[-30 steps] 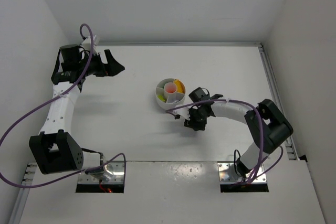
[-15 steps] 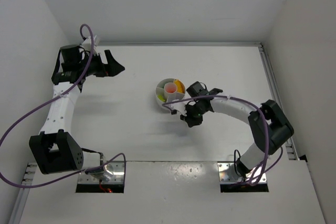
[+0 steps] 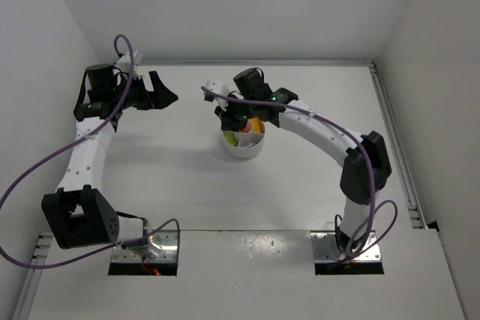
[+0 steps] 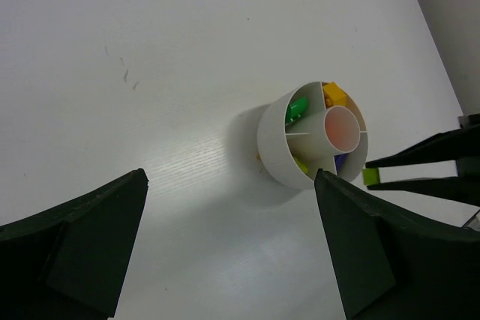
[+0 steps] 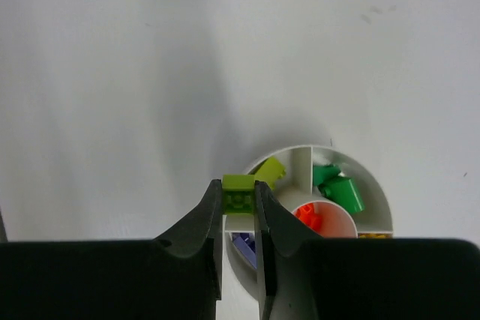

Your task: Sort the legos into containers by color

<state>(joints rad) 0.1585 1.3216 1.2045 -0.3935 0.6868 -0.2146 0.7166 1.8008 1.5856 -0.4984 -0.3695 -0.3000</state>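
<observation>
My right gripper holds the lime lego and should lower it over the dish's section (image 3: pixel 232 139) (image 5: pixel 274 177) beside the purple bits, where one lime brick already lies, then open.
The round white dish (image 3: pixel 244 148) stands mid-table, its containers holding legos. In the right wrist view a lime brick (image 5: pixel 271 172), green bricks (image 5: pixel 337 189), a red-orange piece (image 5: pixel 307 216) in the centre well, purple bits (image 5: pixel 246 243) and a yellow one (image 5: pixel 373 235) lie inside. My right gripper (image 5: pixel 239 198) is shut on a lime lego (image 5: pixel 239 191), held above the dish's lime section by the rim (image 5: pixel 379 189). The left wrist view shows that same lime lego (image 4: pixel 371 177) beside the dish wall (image 4: pixel 281 151). My left gripper (image 3: pixel 169 97) stands open at the far left, holding nothing.
A white wall closes the table's far side, and a metal rail (image 3: pixel 390 133) runs along its right edge. A purple cable (image 3: pixel 127 54) loops over the left arm. Faint scuff marks (image 4: pixel 126 74) show on the tabletop.
My right gripper closed on the lime lego on the table in front of the dish, then swung up and leftward over the dish. The left arm stayed still.
</observation>
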